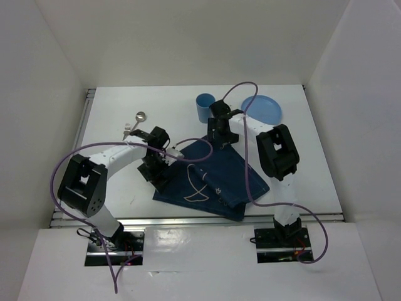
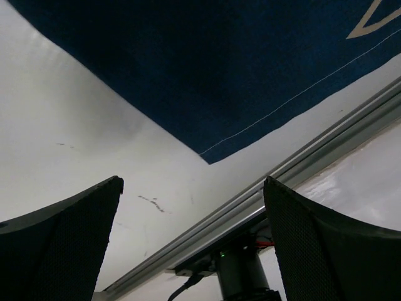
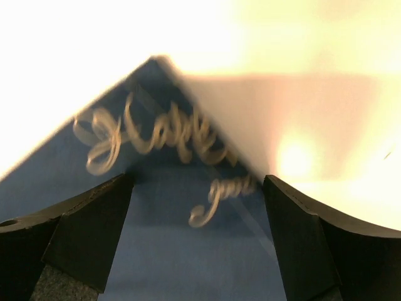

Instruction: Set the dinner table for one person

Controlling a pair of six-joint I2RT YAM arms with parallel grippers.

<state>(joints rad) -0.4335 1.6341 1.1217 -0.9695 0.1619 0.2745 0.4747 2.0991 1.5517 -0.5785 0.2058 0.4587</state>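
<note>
The right gripper's open fingers are still short of the tip of the placemat's far corner (image 3: 164, 103), so the gripper should ease outward along the script-printed cloth (image 3: 188, 251) onto that corner and close.
The white dinner table (image 1: 313, 169) carries a dark blue placemat (image 1: 210, 175), lying at an angle and partly folded. My left gripper (image 1: 158, 172) is open and empty, just off the placemat's left edge. In the left wrist view the gripper (image 2: 191, 241) hangs over bare table (image 2: 75, 125), with a placemat corner (image 2: 207, 75) ahead of it. My right gripper (image 1: 221, 135) is open over the placemat's far corner. In the right wrist view the gripper (image 3: 197, 241) has the script-printed cloth (image 3: 188, 251) between its fingers, which hold nothing.
A blue cup (image 1: 205, 106) and a blue plate (image 1: 263, 108) stand at the back right. A spoon (image 1: 141, 116) and a fork (image 1: 127, 132) lie at the back left. A metal rail (image 1: 188, 220) runs along the near edge and shows in the left wrist view (image 2: 301, 169). White walls enclose the table.
</note>
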